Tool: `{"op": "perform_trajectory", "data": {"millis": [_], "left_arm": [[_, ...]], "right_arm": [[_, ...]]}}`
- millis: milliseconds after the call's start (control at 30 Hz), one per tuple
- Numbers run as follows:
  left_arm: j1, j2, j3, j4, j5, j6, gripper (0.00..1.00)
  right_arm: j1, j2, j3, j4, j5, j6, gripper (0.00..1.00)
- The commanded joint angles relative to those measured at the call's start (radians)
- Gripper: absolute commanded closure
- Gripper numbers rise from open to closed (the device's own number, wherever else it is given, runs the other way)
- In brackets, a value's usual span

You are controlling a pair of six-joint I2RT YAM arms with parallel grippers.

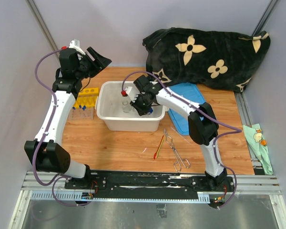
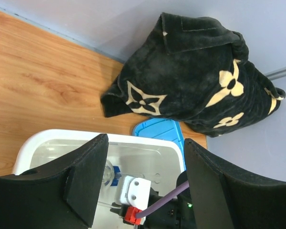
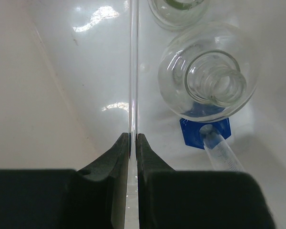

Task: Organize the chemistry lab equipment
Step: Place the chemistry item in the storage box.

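Note:
I will next lower my right gripper a little more beside the round glass flask [image 3: 207, 81] and let go of the rod onto the bottom of the tub, because that part of the bottom is clear of glassware.
My right gripper [image 3: 132, 139] is down inside the white tub [image 1: 128, 125] and is shut on a thin clear glass rod [image 3: 133, 57] that runs straight out ahead of the fingertips. Beside it on the tub floor stand a round glass flask [image 3: 207, 81], another glass vessel [image 3: 178, 9] and a small measuring cylinder [image 3: 221, 153] on a blue hexagonal foot. My left gripper [image 1: 97, 59] hangs open and empty, raised over the back left, above the yellow tube rack [image 1: 88, 95]. Metal tongs [image 1: 176, 150] and a red-handled spatula [image 1: 158, 147] lie in front of the tub.
The tub's blue lid [image 1: 186, 112] lies flat to the right of the tub. A black cloth with cream flowers [image 1: 205, 55] is heaped at the back right. A pale green cloth [image 1: 257, 138] sits off the table's right edge. Grey walls close in on three sides.

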Motion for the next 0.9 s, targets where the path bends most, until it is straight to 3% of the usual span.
{"op": "perform_trajectory", "data": {"millis": [0, 467, 867], "left_arm": [[-0.004, -0.006, 0.022, 0.023, 0.026, 0.006, 0.31], [-0.004, -0.015, 0.005, 0.027, 0.027, 0.004, 0.32], [-0.004, -0.026, -0.008, 0.022, 0.022, 0.008, 0.31]], "right_arm": [[0.015, 0.027, -0.01, 0.007, 0.021, 0.024, 0.98], [0.015, 0.066, -0.002, 0.013, 0.072, 0.043, 0.98], [0.016, 0.064, -0.004, 0.014, 0.068, 0.05, 0.92]]}}
